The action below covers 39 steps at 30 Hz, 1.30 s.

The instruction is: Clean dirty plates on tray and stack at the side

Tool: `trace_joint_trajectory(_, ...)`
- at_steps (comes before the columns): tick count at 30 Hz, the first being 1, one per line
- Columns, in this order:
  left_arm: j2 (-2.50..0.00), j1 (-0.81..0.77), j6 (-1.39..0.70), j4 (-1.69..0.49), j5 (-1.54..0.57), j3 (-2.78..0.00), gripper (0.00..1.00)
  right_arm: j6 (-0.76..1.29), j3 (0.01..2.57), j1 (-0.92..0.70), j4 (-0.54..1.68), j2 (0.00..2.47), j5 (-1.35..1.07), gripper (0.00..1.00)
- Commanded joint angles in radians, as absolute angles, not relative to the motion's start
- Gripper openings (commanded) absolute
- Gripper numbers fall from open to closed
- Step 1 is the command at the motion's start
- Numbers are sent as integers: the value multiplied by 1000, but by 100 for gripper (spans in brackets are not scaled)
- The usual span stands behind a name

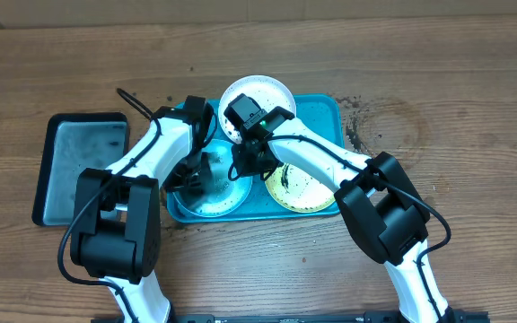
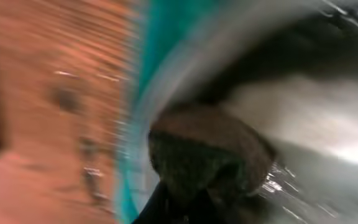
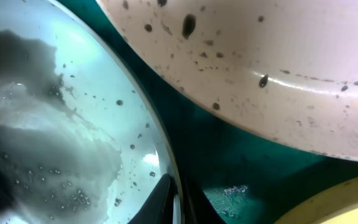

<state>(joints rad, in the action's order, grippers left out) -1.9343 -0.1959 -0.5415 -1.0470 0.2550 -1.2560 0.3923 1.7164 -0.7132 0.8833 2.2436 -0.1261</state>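
The robot's right gripper will next lift the plate, move across to its right in the overhead view, and put the plate down on the stained wood just right of the tray to let go of it.
The turquoise tray [image 1: 326, 108] holds three speckled plates: white-rimmed [image 1: 263, 94] at the back, light blue [image 1: 215, 196] front left, yellow-green [image 1: 303, 190] front right. My left gripper [image 1: 196, 170] is shut on a dark sponge [image 2: 210, 149] pressed onto the wet light blue plate [image 2: 303, 112]; the left wrist view is blurred by motion. My right gripper [image 3: 179, 196] is shut on the light blue plate's rim [image 3: 160, 155], one finger on each side. The white plate [image 3: 260, 62] and the yellow-green rim [image 3: 353, 199] lie close by.
A smaller black tray [image 1: 79, 166] lies on the wooden table left of the turquoise tray. Dark wet spots are scattered on the wood by the tray's right edge [image 1: 355, 121]. Bare tray floor [image 3: 229, 162] shows between the plates.
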Motion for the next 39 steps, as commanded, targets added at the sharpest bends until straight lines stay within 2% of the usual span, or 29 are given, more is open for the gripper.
trace_joint_trajectory(1,-1950,-189,-629,-1051,534,-1257,4,393,1714,-706,884,2252,-105,7)
trace_joint_trajectory(4,-1948,-189,-668,-1085,523,-1309,4,394,1714,-706,883,2252,-105,4)
trace_joint_trajectory(8,-1934,-187,-732,-1195,498,-1457,4,394,1714,-706,882,2252,-105,4)
trace_joint_trajectory(12,-1864,-150,-733,-1281,387,-1650,4,393,1716,-706,883,2252,-105,4)
trace_joint_trajectory(18,-1748,17,-656,-1243,176,-1752,4,339,1773,-706,907,2224,-105,4)
trace_joint_trajectory(23,-1746,190,-650,-1246,164,-1734,4,340,1831,-706,934,2175,-87,4)
trace_joint_trajectory(30,-1799,363,-650,-1209,106,-1645,4,338,1975,-741,1069,2144,236,4)
trace_joint_trajectory(39,-1912,410,-607,-1088,90,-1584,4,306,2103,-863,1193,2143,503,4)
